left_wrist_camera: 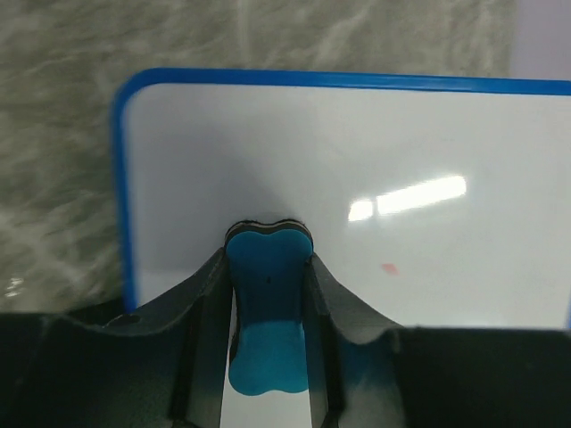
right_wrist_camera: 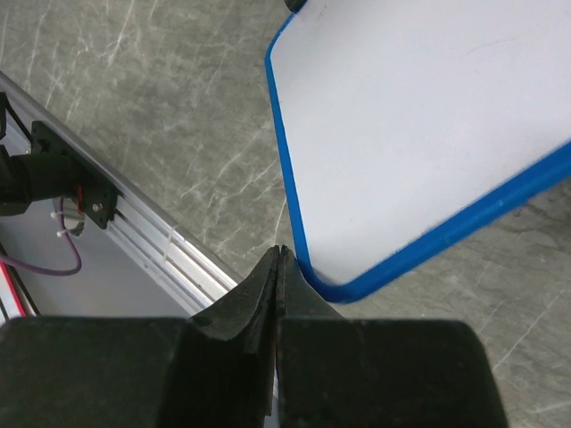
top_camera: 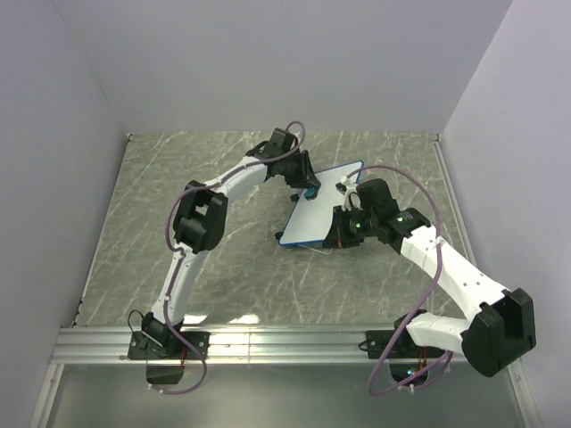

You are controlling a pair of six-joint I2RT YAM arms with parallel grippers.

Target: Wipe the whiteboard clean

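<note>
The whiteboard [top_camera: 323, 207] is nearly clean, so my left gripper should next lift off it, then go left in the top view and back, and let the eraser drop onto the table.
The whiteboard [top_camera: 323, 207] lies mid-table, white with a thin blue frame. My left gripper [top_camera: 307, 187] reaches over its far left edge, shut on a small blue eraser [top_camera: 310, 192]. In the left wrist view the eraser [left_wrist_camera: 268, 303] sits clamped between the black fingers [left_wrist_camera: 203, 312], its felt end pressed on the whiteboard [left_wrist_camera: 357, 143]. One tiny red mark [left_wrist_camera: 389, 267] shows just right of the eraser. My right gripper [top_camera: 339, 237] is shut and empty at the board's near right corner. In the right wrist view its tips [right_wrist_camera: 280, 253] touch the blue frame of the whiteboard [right_wrist_camera: 419, 116].
The grey marbled tabletop [top_camera: 178, 178] is walled by white panels on three sides. An aluminium rail [top_camera: 285, 343] runs along the near edge with both arm bases on it. The rail [right_wrist_camera: 169, 241] and the left arm's base [right_wrist_camera: 53, 174] show in the right wrist view.
</note>
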